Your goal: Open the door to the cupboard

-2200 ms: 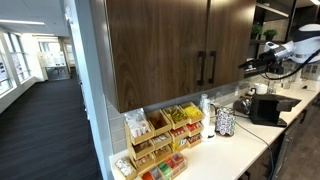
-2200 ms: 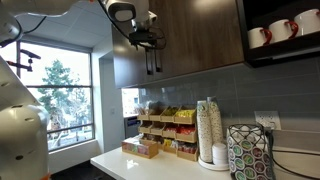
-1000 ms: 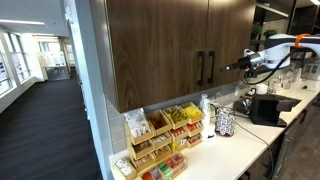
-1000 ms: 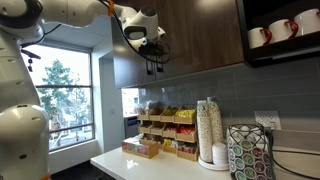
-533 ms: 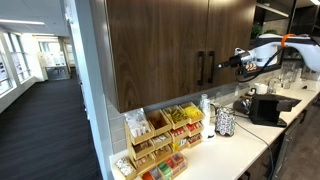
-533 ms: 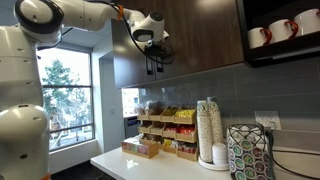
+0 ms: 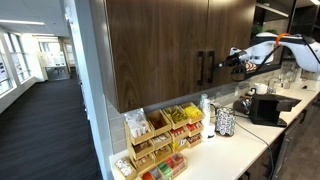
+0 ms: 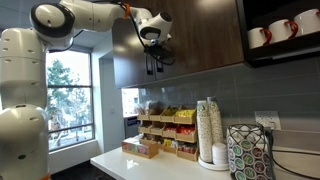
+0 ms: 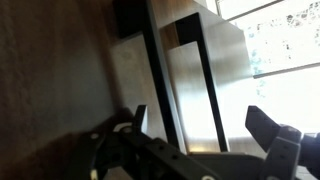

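Observation:
The nearer black bar handle [image 7: 210,67] [image 9: 164,97] is already between my gripper's fingers, so next I need to keep my gripper nearly where it is and close its fingers onto that bar.
The cupboard [image 7: 150,50] is a dark brown wood-grain wall cabinet with both doors shut. The door [image 7: 235,35] is the right panel, with its black bar handle [image 7: 210,68] along its left edge beside the twin handle. My gripper [image 7: 227,62] is in front of this door, just right of the handles at their height. An exterior view from the side shows the gripper [image 8: 153,62] close against the cupboard front [image 8: 200,40]. In the wrist view my gripper [image 9: 200,125] is open, and both black bars [image 9: 205,80] lie between its fingers. I cannot tell if it touches them.
Below the cupboard is a white counter [image 7: 235,150] with a wooden snack organiser [image 7: 160,135], a stack of paper cups [image 8: 209,130], a patterned holder [image 7: 226,122] and a black coffee machine [image 7: 265,108]. Open black shelving with mugs [image 8: 280,30] is beside the cupboard.
My gripper has moved across the door toward the bar handles, from well off to the side to right beside them. It stayed open. The doors have not moved.

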Motion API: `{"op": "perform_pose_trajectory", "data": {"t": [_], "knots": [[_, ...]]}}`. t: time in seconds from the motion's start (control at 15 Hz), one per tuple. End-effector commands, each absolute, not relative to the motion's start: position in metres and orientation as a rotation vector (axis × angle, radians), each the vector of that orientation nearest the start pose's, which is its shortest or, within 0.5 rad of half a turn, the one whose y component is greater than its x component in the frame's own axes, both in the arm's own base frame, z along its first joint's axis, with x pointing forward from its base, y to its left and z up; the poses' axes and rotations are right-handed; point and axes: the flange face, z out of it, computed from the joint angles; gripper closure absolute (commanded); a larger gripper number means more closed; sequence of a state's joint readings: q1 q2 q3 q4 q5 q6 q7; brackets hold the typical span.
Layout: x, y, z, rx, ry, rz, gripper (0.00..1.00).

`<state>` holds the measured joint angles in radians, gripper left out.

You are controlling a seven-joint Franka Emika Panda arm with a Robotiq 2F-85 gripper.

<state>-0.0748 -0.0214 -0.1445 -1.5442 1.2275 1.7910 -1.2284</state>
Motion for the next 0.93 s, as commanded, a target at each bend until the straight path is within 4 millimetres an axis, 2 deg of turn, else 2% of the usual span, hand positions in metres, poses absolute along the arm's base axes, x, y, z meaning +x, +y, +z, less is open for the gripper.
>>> {"op": "perform_pose_trajectory", "data": {"t": [0.0, 0.13, 0.27, 0.33, 0.47, 0.87], "knots": [[0.588, -0.027, 0.726, -1.811, -0.937, -1.13, 0.0], [0.587, -0.016, 0.725, -1.781, -0.954, -1.097, 0.0], [0.587, -0.017, 0.723, -1.784, -0.959, -1.088, 0.0], [0.587, -0.018, 0.723, -1.778, -0.956, -1.089, 0.22], [0.585, -0.023, 0.724, -1.767, -0.96, -1.084, 0.33], [0.574, -0.043, 0.724, -1.733, -0.962, -1.039, 0.77]]}}
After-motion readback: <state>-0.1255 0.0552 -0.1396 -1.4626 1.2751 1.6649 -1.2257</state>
